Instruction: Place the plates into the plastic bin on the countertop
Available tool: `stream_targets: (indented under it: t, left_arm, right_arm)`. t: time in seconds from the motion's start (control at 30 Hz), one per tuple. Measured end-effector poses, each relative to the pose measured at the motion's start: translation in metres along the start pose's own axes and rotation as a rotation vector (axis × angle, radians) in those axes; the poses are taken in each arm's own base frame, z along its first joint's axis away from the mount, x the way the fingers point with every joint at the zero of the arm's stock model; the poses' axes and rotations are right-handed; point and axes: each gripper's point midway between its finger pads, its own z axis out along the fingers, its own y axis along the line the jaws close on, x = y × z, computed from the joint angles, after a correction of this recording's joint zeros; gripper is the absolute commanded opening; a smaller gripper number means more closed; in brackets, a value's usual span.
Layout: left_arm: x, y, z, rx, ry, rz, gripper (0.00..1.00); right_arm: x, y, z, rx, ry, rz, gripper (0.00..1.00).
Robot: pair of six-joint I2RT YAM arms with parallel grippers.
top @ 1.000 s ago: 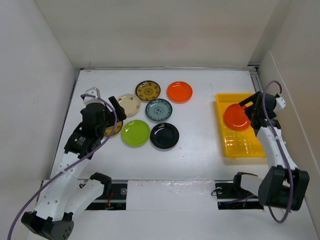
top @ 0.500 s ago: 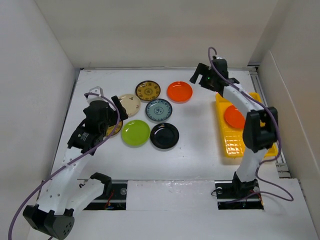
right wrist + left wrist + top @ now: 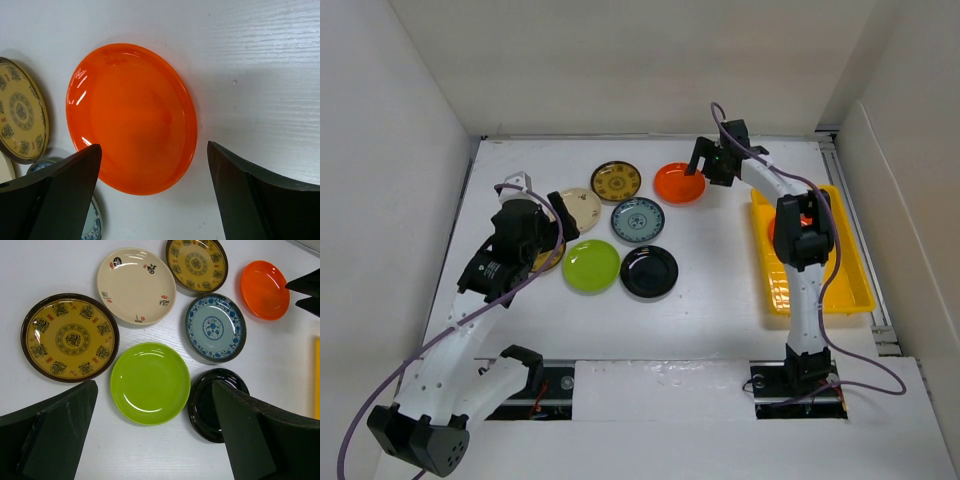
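Observation:
My right gripper lowers slightly onto the bin-side rim of the orange plate on the countertop next and closes, since that rim passes between my open fingers.
Seven plates lie on the white countertop (image 3: 720,290): orange (image 3: 679,183), brown-and-yellow (image 3: 616,181), cream (image 3: 578,209), teal (image 3: 638,219), lime green (image 3: 591,266), black (image 3: 649,271), and a second brown-and-yellow one (image 3: 70,337) by my left arm. Another orange plate (image 3: 774,232) lies in the yellow bin (image 3: 820,285), mostly hidden by my right arm. My right gripper (image 3: 705,165) is open and empty just above the orange plate (image 3: 132,117), jaws either side of its near rim. My left gripper (image 3: 556,232) is open and empty above the lime plate (image 3: 150,382).
White walls close in the countertop at the left, back and right. The bin stands along the right wall. The plates lie close together, some rims nearly touching. My right arm's links stretch over the bin.
My right gripper left an orange plate in the bin and swung left and back to the orange plate on the countertop. My left arm has barely moved.

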Motion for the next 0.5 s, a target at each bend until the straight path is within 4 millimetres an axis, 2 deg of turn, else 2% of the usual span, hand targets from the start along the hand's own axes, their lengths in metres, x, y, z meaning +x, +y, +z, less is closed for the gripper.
stream_targets:
  t: [0.1,0.2,0.23,0.37,0.43,0.5]
  left_arm:
    - [0.0,-0.001,0.0,0.004,0.002,0.001,1.0]
    - [0.001,-0.001,0.0,0.008,0.005,0.001,1.0]
    - [0.001,-0.002,0.0,0.009,0.005,0.001,1.0]
    - [0.001,-0.002,0.001,0.01,0.007,0.001,1.0]
    - [0.002,-0.002,0.002,0.008,0.01,0.003,1.0]
    - [0.002,-0.002,0.003,0.006,0.013,0.004,1.0]
  right_arm:
    - [0.007,-0.008,0.006,0.016,0.023,0.012,0.88]
    - [0.014,-0.017,0.012,0.021,0.054,0.027,0.78]
    - [0.017,-0.019,0.013,0.022,0.063,0.034,0.69]
    - [0.016,-0.024,0.022,-0.003,0.084,0.058,0.51]
    - [0.014,-0.025,0.026,-0.018,0.089,0.069,0.46]
    - [0.012,-0.024,0.029,-0.033,0.094,0.072,0.34]
